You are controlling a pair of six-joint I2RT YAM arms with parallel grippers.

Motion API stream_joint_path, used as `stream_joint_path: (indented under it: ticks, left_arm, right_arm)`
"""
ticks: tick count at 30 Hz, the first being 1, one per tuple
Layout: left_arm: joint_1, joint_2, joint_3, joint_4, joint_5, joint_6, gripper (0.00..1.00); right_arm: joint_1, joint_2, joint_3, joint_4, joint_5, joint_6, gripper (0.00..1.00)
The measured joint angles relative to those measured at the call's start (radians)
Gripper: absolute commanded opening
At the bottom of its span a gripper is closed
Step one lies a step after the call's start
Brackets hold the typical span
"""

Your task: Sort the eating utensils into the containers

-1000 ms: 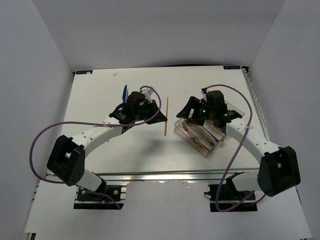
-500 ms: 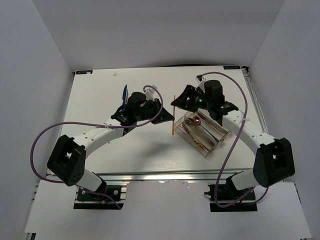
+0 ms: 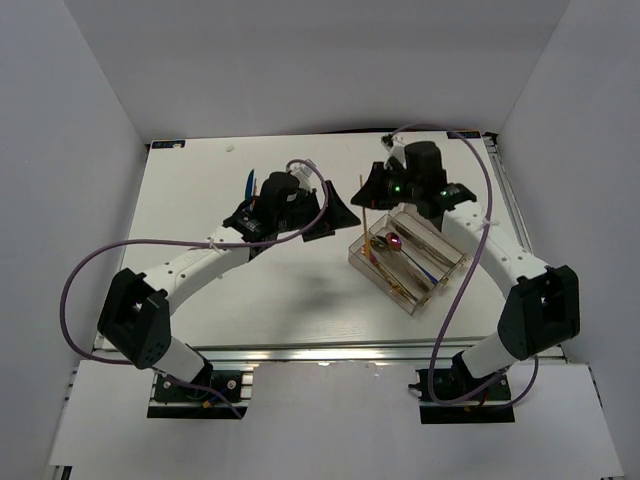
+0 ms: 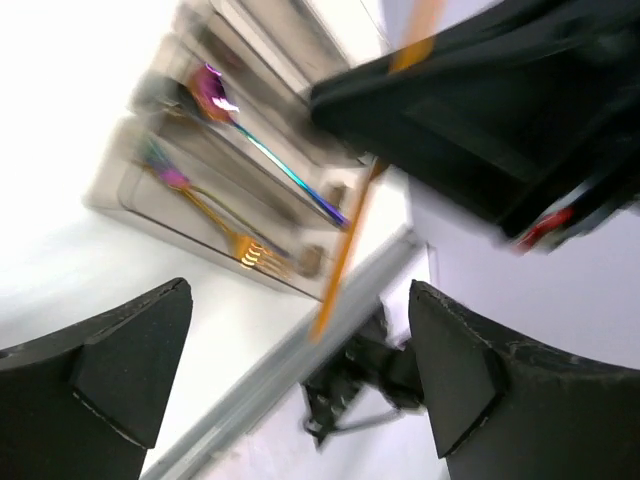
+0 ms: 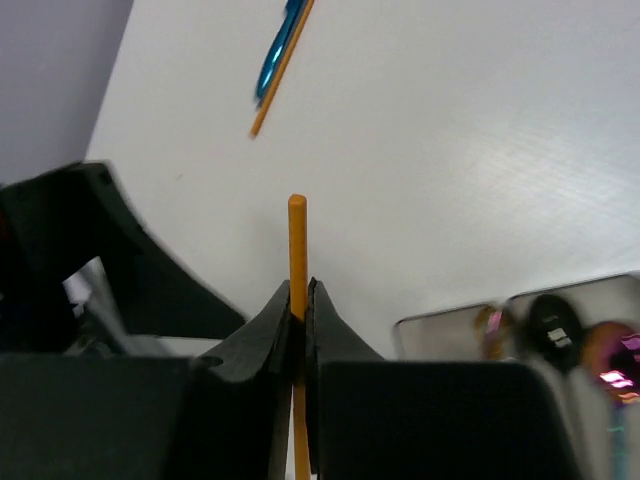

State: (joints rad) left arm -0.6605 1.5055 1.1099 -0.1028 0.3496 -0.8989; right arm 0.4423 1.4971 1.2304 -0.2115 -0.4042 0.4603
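The robot should move its right gripper to the gripper's right in the top view, to the clear tray's far section below, away from fork [image 4: 243, 247] and spoon, then lower it and release.
My right gripper [image 5: 298, 296] is shut on a thin gold-brown chopstick [image 5: 297, 235], which sticks out past its fingertips. From above, this gripper [image 3: 368, 193] hangs just left of the clear tray's [image 3: 382, 288] far corner, the chopstick [image 3: 368, 232] pointing down from it. My left gripper [image 3: 338, 212] is wide open right beside it, its fingers [image 4: 125, 365] apart on either side of the chopstick [image 4: 348, 245] without touching it. The tray [image 4: 120, 195] holds an iridescent spoon [image 4: 212, 88] and a gold fork [image 4: 243, 247]. A blue piece [image 5: 282, 40] lies beside another chopstick [image 5: 270, 100] at the far left.
The tray sits at an angle on the right half of the white table [image 3: 250, 290]. The two grippers are close together above the table's middle. White walls enclose the table on the left, back and right. Purple cables loop from both arms.
My right gripper came left from over the tray and shut on the chopstick. My left gripper, which had held the chopstick, opened wide and let it go.
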Motion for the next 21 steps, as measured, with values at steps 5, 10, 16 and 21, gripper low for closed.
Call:
stream_joint_path:
  ticks: [5, 10, 16, 21]
  left_arm:
    - [0.008, -0.011, 0.148, -0.273, -0.180, 0.094, 0.98]
    - [0.031, -0.053, 0.146, -0.509, -0.319, 0.161, 0.98]
    - [0.048, -0.126, 0.053, -0.656, -0.369, 0.192, 0.98]
    - [0.048, -0.159, 0.028, -0.692, -0.367, 0.212, 0.98]
  right_arm:
    - [-0.093, 0.095, 0.269, -0.189, 0.167, -0.336, 0.00]
    - [-0.155, 0.202, 0.378, -0.264, 0.486, -0.642, 0.00]
    - [-0.183, 0.214, 0.152, -0.152, 0.715, -0.965, 0.00]
    - [-0.229, 0.234, 0.084, -0.066, 0.730, -1.100, 0.00]
